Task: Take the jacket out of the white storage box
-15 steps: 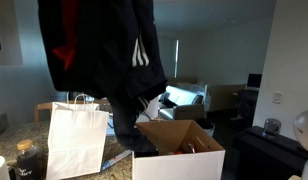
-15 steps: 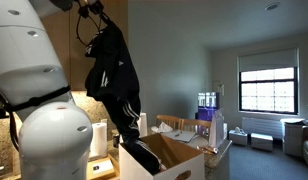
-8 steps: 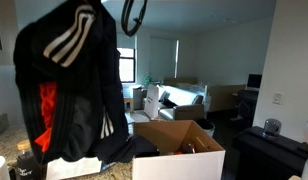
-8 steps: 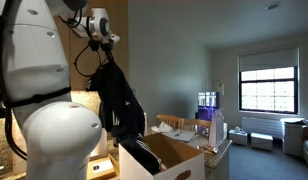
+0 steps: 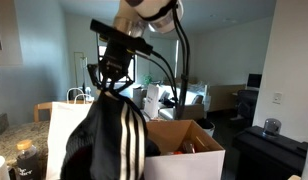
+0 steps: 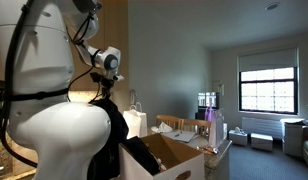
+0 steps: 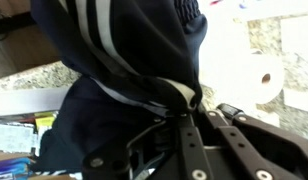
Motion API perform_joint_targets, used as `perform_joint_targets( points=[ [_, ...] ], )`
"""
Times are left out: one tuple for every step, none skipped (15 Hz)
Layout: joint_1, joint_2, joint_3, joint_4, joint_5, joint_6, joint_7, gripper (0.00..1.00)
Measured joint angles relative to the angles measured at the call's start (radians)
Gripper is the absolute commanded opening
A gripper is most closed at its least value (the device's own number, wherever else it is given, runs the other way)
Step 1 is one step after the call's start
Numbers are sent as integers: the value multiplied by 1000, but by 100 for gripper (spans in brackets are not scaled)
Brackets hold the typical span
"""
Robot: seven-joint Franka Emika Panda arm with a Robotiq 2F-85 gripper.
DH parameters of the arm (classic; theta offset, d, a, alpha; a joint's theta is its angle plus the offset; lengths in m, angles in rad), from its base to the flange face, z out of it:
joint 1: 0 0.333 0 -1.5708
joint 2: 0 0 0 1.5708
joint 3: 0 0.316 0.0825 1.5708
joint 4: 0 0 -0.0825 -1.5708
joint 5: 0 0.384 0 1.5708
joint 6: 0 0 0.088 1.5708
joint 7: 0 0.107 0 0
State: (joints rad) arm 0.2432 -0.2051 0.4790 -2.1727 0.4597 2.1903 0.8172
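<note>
My gripper holds the jacket (image 5: 106, 145) with most of it already outside the box, so I should next swing it past the paper bag, down to the granite counter below the bag, and release.
The black jacket (image 5: 106, 145) with white stripes hangs from my gripper (image 5: 111, 88), partly in the white storage box (image 5: 184, 152) and in front of the paper bag. In an exterior view the jacket (image 6: 112, 130) hangs partly in the box (image 6: 166, 160), partly behind the robot's body. In the wrist view the jacket (image 7: 114, 50) fills the top and left, and a fold of it is pinched between my gripper's fingers (image 7: 189, 105). The gripper is shut on the jacket.
A tall white paper shopping bag (image 5: 62, 125) stands left of the box on the granite counter. A paper towel roll (image 7: 262, 77) stands on the counter. A dark jar (image 5: 26, 160) sits at the front left. The robot's base (image 6: 49, 130) fills one side.
The gripper has come down with the jacket. The jacket has dropped from high up to hang low in front of the paper bag, partly in the box.
</note>
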Motion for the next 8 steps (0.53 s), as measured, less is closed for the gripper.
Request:
perform_joint_targets(
  points=[
    [20,24,-8,-28,0,-10,-20,2],
    [36,56,-9,-44,-8,-20,-35,2],
    [53,94,-8,-48,-28,-29,-45,2],
    [71,133,-6,-45,-67,-29,-48,2],
    [89,173,-4,-38,-117,-24,-48,2],
    [107,208,-3,-29,-166,-6,-48,2],
    [126,239,-2,-18,-206,20,-48,2],
    [145,265,-2,-5,-237,48,-48,2]
  ],
)
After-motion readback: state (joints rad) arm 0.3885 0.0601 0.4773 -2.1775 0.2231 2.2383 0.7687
